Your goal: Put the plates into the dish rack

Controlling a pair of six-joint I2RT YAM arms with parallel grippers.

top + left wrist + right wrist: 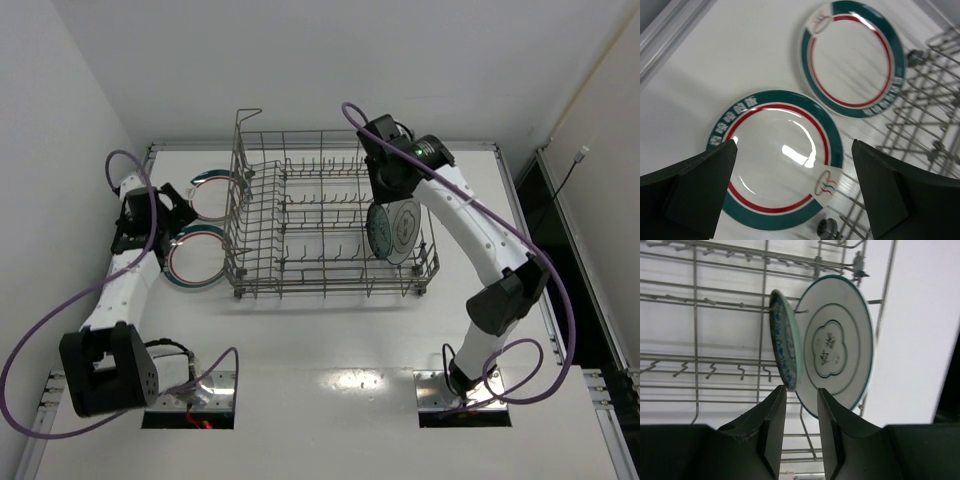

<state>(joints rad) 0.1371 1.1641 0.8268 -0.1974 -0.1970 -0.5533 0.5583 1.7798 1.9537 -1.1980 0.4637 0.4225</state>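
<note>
I should move my left gripper back and down onto the near plate's near rim point(184, 283) point(735, 213) next, clear of the rack's wires. That rim is below and back from my left gripper.
The grey wire dish rack point(320, 215) stands mid-table. Two plates stand on edge in its right end: the teal-blue patterned plate point(784, 346) and, right behind it, the white ringed plate point(840, 345); both show in the top view point(396, 230). My right gripper point(801, 389) is nearly closed just over the blue plate's rim, nothing between its fingers. Two teal-and-red rimmed plates lie flat left of the rack, one near point(780, 155) and one far point(852, 60). My left gripper point(795, 185) is open above the near one, empty.
The rack's tines point(930, 100) lie close to the right of both flat plates. A taller wire loop point(247, 125) rises at the rack's far left corner. A raised rail point(665, 35) runs along the table's left edge.
</note>
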